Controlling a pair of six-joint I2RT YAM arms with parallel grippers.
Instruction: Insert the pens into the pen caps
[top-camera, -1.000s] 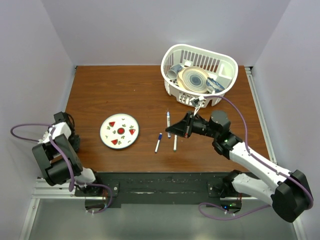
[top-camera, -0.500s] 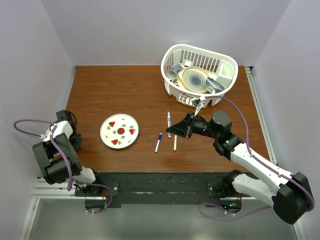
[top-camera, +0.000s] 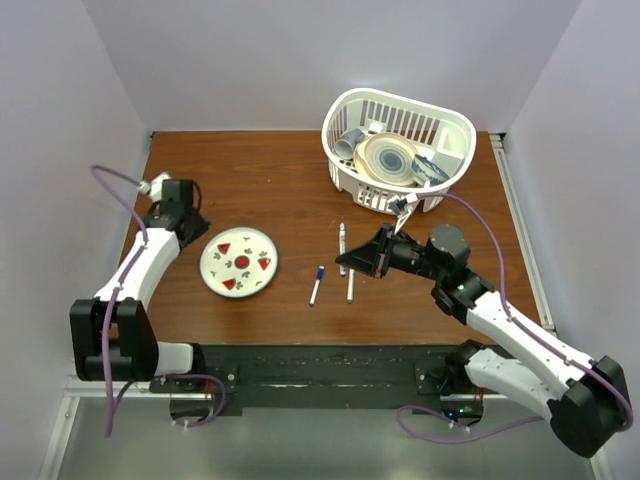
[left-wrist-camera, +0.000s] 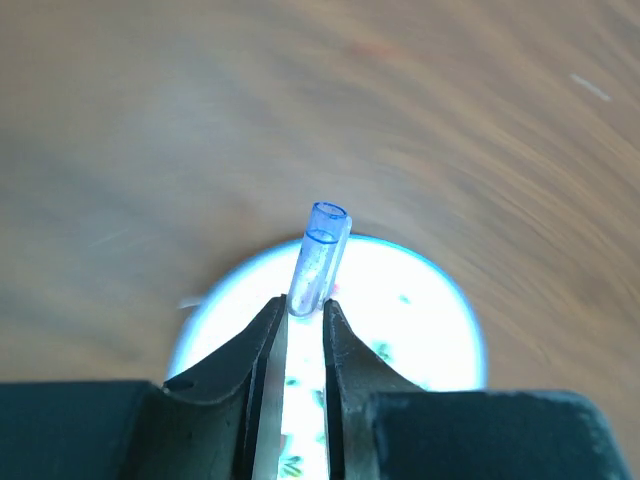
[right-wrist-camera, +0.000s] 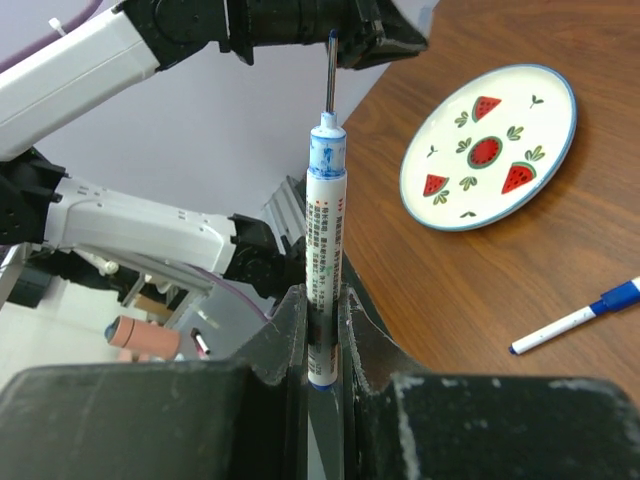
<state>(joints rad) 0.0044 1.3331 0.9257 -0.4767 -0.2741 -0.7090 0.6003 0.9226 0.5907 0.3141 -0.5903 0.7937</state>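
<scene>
The cap in my left gripper goes past the plate and down next, for release on the bare tabletop (top-camera: 301, 261) beside the blue-ended pen, since that spot is clear.
My left gripper (left-wrist-camera: 303, 305) is shut on a translucent blue pen cap (left-wrist-camera: 320, 258), its open end pointing away, above the watermelon-patterned plate (left-wrist-camera: 430, 320). From above, that gripper (top-camera: 190, 218) hangs just left of the plate (top-camera: 215, 255). My right gripper (right-wrist-camera: 322, 295) is shut on the lower barrel of an uncapped white pen (right-wrist-camera: 322, 230), whose thin tip points toward the left gripper. In the top view this pen (top-camera: 342, 240) rises from the right gripper (top-camera: 343, 262). A pen with a blue end (top-camera: 316, 286) and another pen (top-camera: 350, 287) lie on the table.
A white slotted basket (top-camera: 350, 178) holding dishes stands at the back right of the brown table. The watermelon-patterned plate (right-wrist-camera: 560, 100) lies left of centre. The blue-ended pen (right-wrist-camera: 570, 322) lies right of my right fingers in the wrist view.
The left arm has swung from the near-left table edge forward to the plate's far-left side, still holding the cap. The right gripper with its pen has shifted slightly right.
</scene>
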